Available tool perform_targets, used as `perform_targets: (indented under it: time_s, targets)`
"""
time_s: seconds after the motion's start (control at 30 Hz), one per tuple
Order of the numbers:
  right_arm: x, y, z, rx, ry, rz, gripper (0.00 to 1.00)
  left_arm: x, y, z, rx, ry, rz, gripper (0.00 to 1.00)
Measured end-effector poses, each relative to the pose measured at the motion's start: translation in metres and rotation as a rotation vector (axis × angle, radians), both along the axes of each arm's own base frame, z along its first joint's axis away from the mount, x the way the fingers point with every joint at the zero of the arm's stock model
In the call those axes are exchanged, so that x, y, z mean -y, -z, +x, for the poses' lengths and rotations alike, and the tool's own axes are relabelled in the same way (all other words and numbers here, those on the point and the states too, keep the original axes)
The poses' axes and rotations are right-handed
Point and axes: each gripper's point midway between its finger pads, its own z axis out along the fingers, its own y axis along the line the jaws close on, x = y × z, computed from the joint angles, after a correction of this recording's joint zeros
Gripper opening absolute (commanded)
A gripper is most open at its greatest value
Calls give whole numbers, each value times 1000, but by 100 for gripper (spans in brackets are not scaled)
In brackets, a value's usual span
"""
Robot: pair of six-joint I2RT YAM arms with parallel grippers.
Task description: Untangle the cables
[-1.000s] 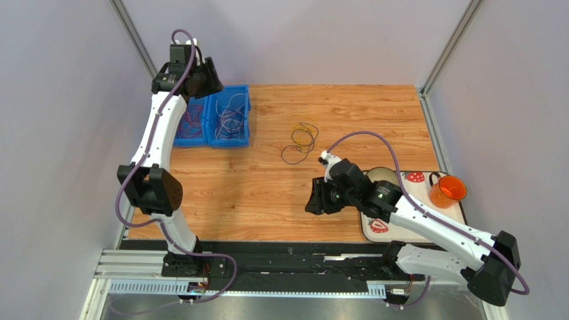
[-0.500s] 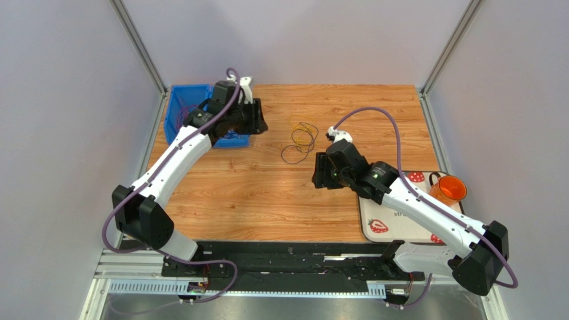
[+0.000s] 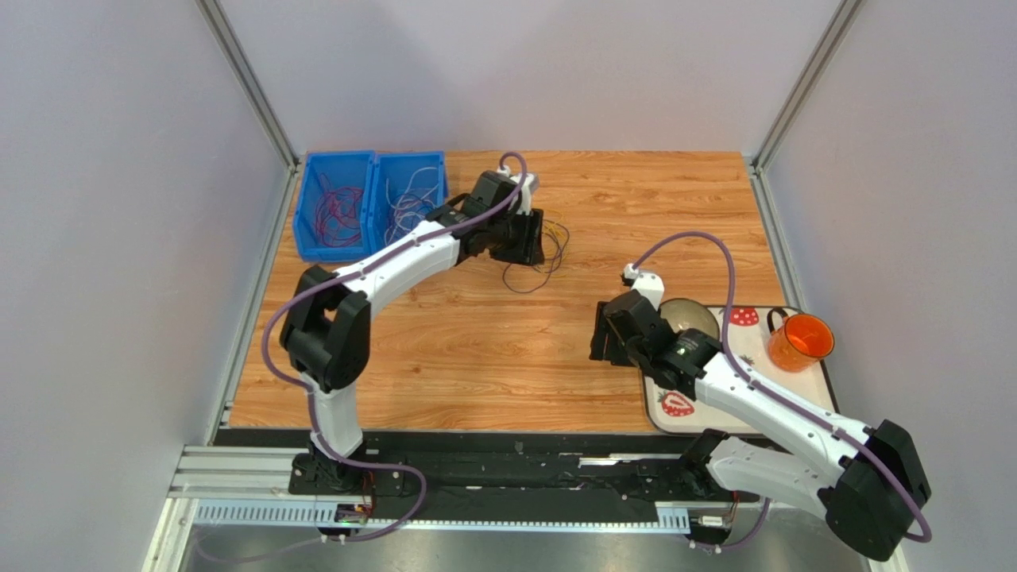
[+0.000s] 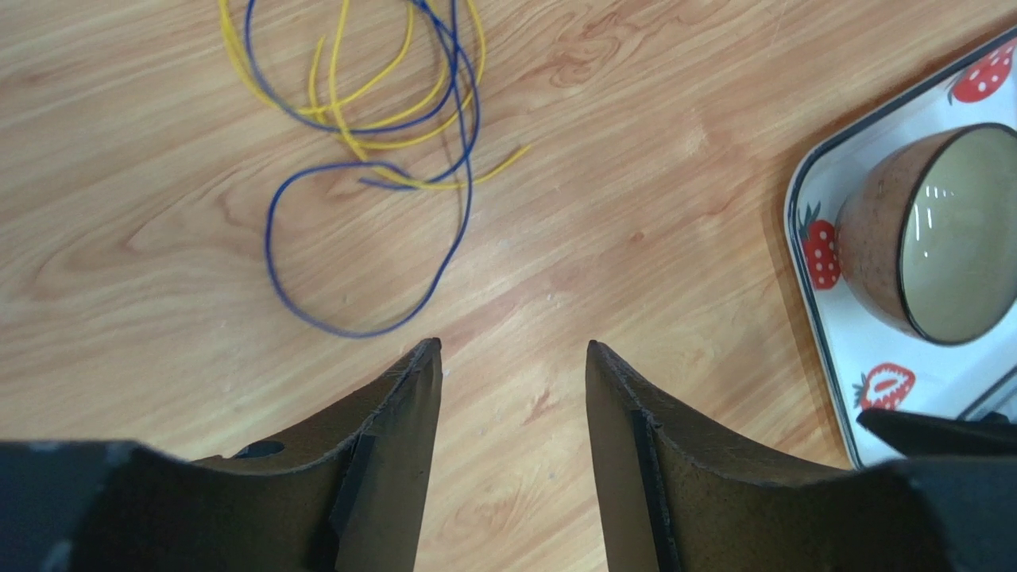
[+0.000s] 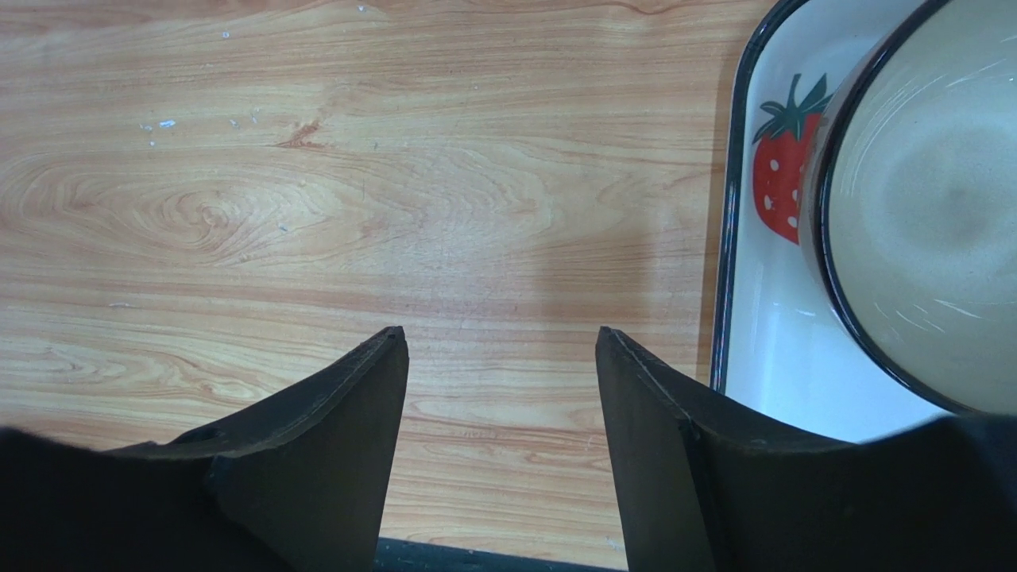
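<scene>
My left gripper next needs to go down and right in the top view, onto the thin blue cable beside the yellow cable's end, which is below it on that side.
A small tangle of cables, yellow and dark blue loops, lies on the wooden table. In the top view part of the tangle shows beside my left gripper. In the left wrist view my left gripper is open and empty, with its fingertips just short of the nearest blue loop. More cables fill the two blue bins at the back left. My right gripper hangs open and empty over bare wood, well right of the tangle. The right wrist view shows my right gripper beside the tray.
A white strawberry-print tray lies at the right and carries a brown bowl and an orange cup. The tray's rim and the bowl sit just right of my right fingers. Grey walls enclose the table.
My left arm swung from the blue bins across to the tangle at mid-table. My right arm moved toward the tray, and its jaws widened.
</scene>
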Motion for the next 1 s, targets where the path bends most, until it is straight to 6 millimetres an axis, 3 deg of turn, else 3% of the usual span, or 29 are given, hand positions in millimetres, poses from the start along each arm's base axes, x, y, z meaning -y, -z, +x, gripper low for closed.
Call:
perform_targets:
  time_s: [0.13, 0.53, 0.77, 1.0]
  targets:
    - [3, 8, -3, 38, 5, 36, 63, 19, 13, 14, 2, 10, 6, 53]
    - [-7, 42, -6, 5, -31, 64, 60, 47, 47, 55, -1, -8, 40, 47]
    - [-11, 58, -9, -35, -52, 58, 59, 52, 74, 60, -45, -15, 68, 43]
    - [-15, 59, -9, -34, -61, 73, 59, 54, 91, 61, -80, -22, 82, 40]
